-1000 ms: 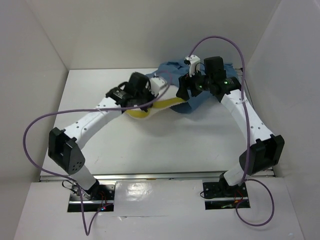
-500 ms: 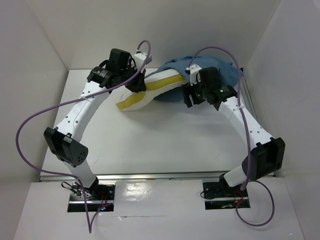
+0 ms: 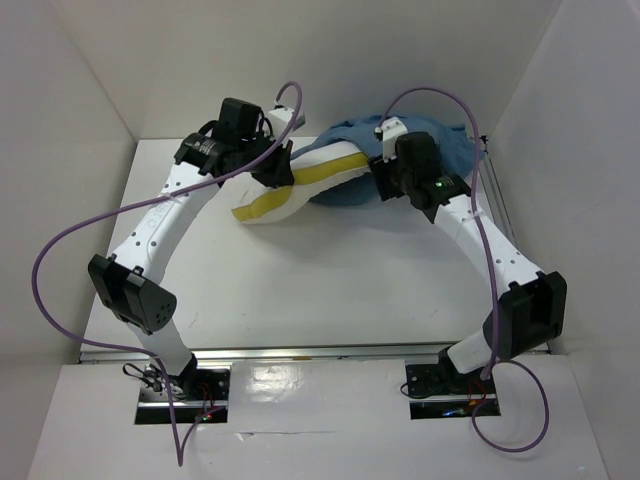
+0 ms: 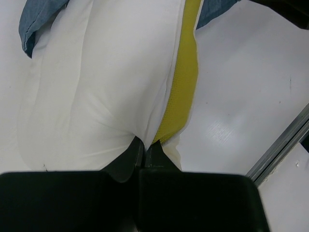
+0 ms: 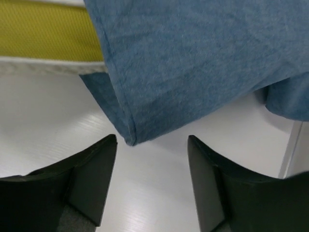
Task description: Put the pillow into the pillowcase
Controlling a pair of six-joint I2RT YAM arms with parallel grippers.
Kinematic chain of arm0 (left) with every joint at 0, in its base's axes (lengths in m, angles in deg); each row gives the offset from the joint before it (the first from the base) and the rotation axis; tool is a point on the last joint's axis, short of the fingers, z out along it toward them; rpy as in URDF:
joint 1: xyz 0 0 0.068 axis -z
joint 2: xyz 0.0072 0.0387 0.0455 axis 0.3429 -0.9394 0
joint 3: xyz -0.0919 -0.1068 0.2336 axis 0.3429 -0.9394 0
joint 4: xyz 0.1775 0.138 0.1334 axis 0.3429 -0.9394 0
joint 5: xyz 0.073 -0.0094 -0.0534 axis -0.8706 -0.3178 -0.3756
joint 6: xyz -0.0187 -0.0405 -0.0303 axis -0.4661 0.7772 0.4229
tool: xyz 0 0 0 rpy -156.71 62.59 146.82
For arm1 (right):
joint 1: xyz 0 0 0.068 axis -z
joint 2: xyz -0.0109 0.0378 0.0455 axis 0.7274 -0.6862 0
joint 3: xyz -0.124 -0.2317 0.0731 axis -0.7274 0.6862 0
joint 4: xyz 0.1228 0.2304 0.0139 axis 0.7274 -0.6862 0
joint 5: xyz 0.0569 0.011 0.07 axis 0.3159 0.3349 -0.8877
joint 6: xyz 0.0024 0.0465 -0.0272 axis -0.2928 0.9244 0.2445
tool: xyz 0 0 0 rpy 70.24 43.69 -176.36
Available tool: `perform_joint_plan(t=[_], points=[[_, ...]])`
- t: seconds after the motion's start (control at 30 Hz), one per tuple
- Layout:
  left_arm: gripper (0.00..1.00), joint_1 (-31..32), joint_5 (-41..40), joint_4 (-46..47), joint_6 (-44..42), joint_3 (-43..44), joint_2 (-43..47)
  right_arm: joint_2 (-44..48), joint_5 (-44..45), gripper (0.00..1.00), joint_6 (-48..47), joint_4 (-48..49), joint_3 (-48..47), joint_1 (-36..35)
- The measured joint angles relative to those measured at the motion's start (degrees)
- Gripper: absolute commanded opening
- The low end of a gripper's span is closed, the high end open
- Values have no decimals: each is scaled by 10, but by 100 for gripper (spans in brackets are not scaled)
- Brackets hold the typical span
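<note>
My left gripper draws the pinched edge toward my base next, then opens, since the pillow (image 3: pixel 300 178) lies tilted at the back with empty table in front.
The pillow (image 3: pixel 300 178), cream-white with a yellow side band, lies tilted at the back of the table, its right end under the blue pillowcase (image 3: pixel 452 148). My left gripper (image 3: pixel 279 172) is shut on the pillow's edge; in the left wrist view the jaws (image 4: pixel 145 146) pinch the cloth beside the yellow band (image 4: pixel 184 82), with the pillow (image 4: pixel 96 82) stretching away and the pillowcase (image 4: pixel 35 19) at its far end. My right gripper (image 3: pixel 384 182) is open and empty; in the right wrist view (image 5: pixel 152 141) a corner of the pillowcase (image 5: pixel 193 58) hangs just ahead of the fingertips, apart from them.
White walls close in the table (image 3: pixel 320 280) on the left, back and right. A metal rail (image 4: pixel 282 145) runs along the table's edge. Purple cables (image 3: pixel 60 250) loop off both arms.
My left gripper swung back and to the left with the pillow's edge, drawing more of the pillow out into view. My right gripper moved slightly back toward the pillowcase, still open.
</note>
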Motion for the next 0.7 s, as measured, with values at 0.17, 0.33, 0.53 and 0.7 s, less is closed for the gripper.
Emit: perform_joint_plan(t=[0.17, 0.33, 0.53, 0.7], points=[[0, 0, 2, 1, 3, -3, 0, -23, -9, 0, -16, 46, 5, 0], [0, 0, 3, 22, 11, -60, 20, -48, -61, 0, -12, 35, -22, -4], [0, -3, -28, 36, 10, -95, 31, -68, -175, 0, -5, -30, -142, -81], [0, -18, -36, 49, 29, -74, 27, -94, -281, 0, -1, -61, -198, -194]])
